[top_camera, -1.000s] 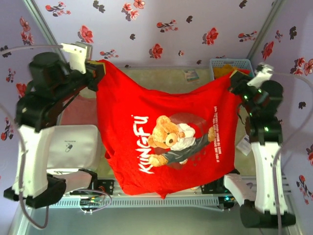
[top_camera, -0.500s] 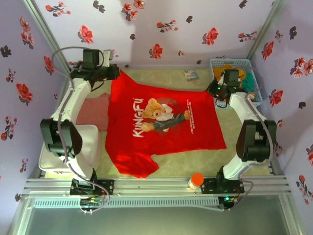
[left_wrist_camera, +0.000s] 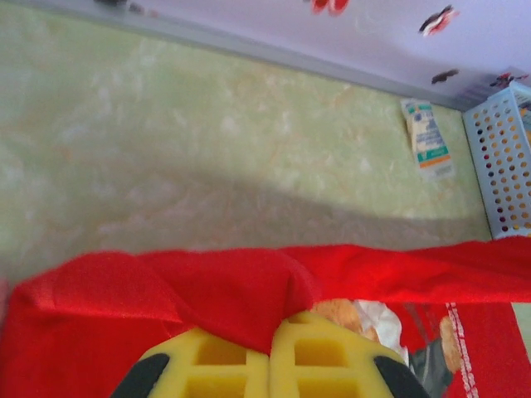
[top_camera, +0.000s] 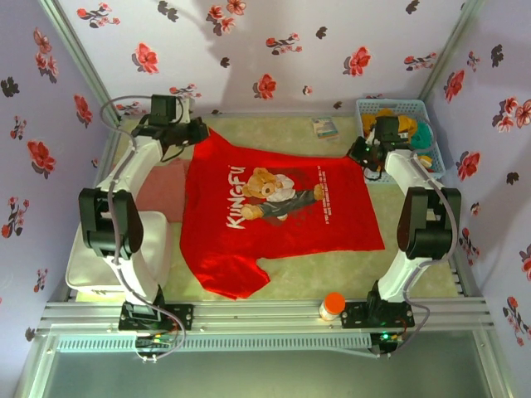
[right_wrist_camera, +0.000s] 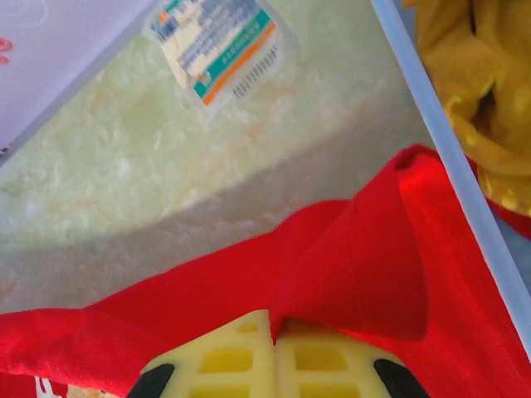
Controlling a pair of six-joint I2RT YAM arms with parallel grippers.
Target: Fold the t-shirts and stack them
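I will next move my left gripper back and down onto the red cloth beside the KUNGFU letters and let go of the shirt's corner, because both far corners of the shirt are pinched.
The bright red t-shirt, printed with a bear and white "KUNGFU" letters, lies spread on the green table with its print up. My left gripper is shut on the shirt's far left corner. In the left wrist view the yellow pads pinch a fold of the red cloth. My right gripper is shut on the far right corner, where the red cloth bunches over my right gripper. The salmon-pink t-shirt lies at the left, partly under the red one.
A blue basket holding yellow and teal cloths stands at the back right. A small printed packet lies near the back wall. A white box sits at the front left. An orange-capped bottle stands by the front rail.
The red t-shirt hung high between both grippers a second ago. Both arms have come down, and the front part of the shirt now lies on the table, its back edge still held up by the grippers.
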